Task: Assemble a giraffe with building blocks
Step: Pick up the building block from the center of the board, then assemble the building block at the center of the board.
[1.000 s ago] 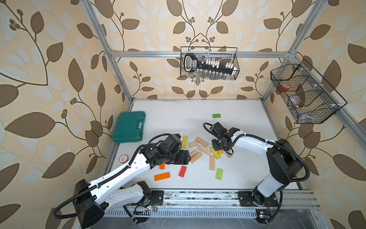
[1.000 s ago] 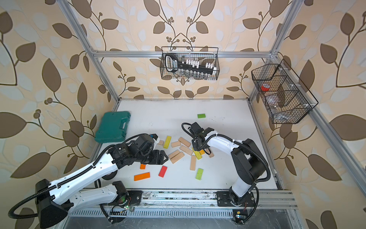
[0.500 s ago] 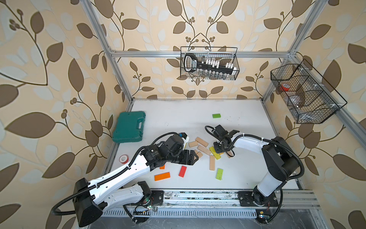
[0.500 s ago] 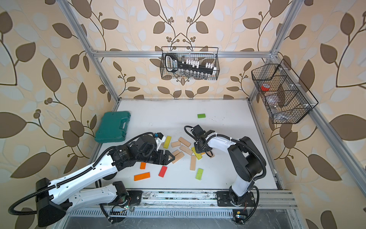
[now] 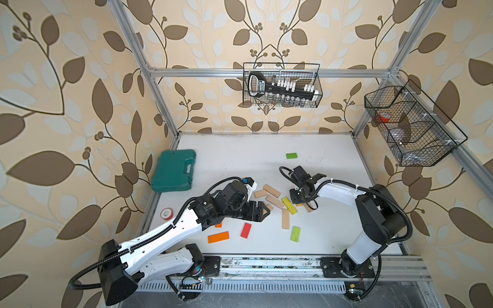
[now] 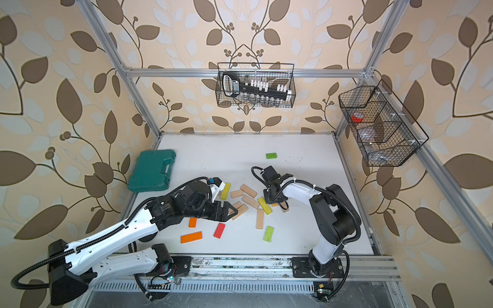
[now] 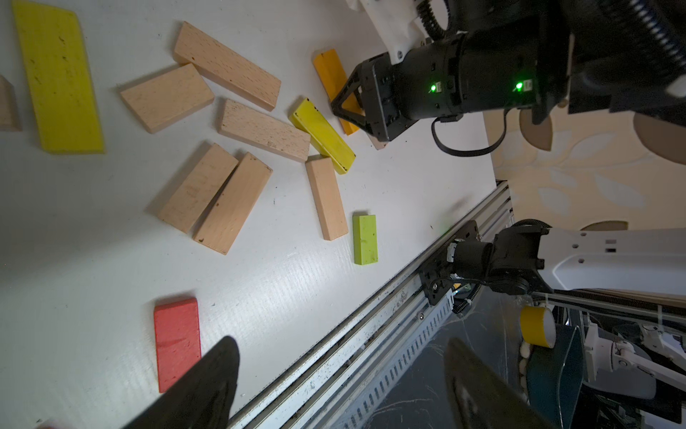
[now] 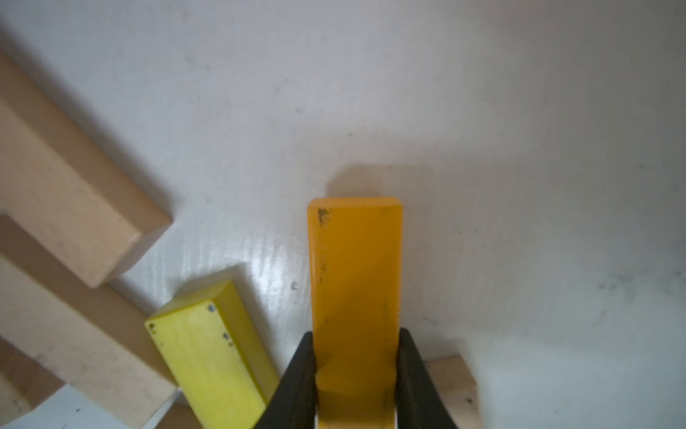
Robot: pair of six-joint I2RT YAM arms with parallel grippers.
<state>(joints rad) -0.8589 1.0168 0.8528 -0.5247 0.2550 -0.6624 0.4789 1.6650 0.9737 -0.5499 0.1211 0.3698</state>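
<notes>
The right gripper carries the orange-yellow block [image 8: 356, 260] outward next. It then releases it beside the far green block, since bare tabletop lies there, outward of the gripper.
Building blocks lie scattered mid-table in both top views: beige planks [image 5: 272, 190], a yellow one [image 5: 289, 206], a red one [image 5: 246, 230], an orange one [image 5: 218, 237], a green one [image 5: 295, 234] and a far green one [image 5: 291, 155]. My right gripper [image 8: 356, 334] points down at the table, shut on the sides of an orange-yellow block [image 8: 356, 260] that it holds just off the table next to the yellow block [image 8: 211, 356]. In a top view the right gripper [image 5: 296, 198] hides most of that block. My left gripper [image 7: 339, 345] is open and holds nothing, above the table near the red block [image 7: 176, 338].
A green plastic case [image 5: 174, 170] lies at the table's left edge, with a tape roll [image 5: 167, 214] nearer the front. Wire baskets hang on the back wall [image 5: 281, 85] and right wall [image 5: 410, 125]. A metal rail [image 5: 266, 262] runs along the front edge.
My right gripper has closed on the orange-yellow block. My left arm has swung right, over the beige planks, with its jaws a little wider.
</notes>
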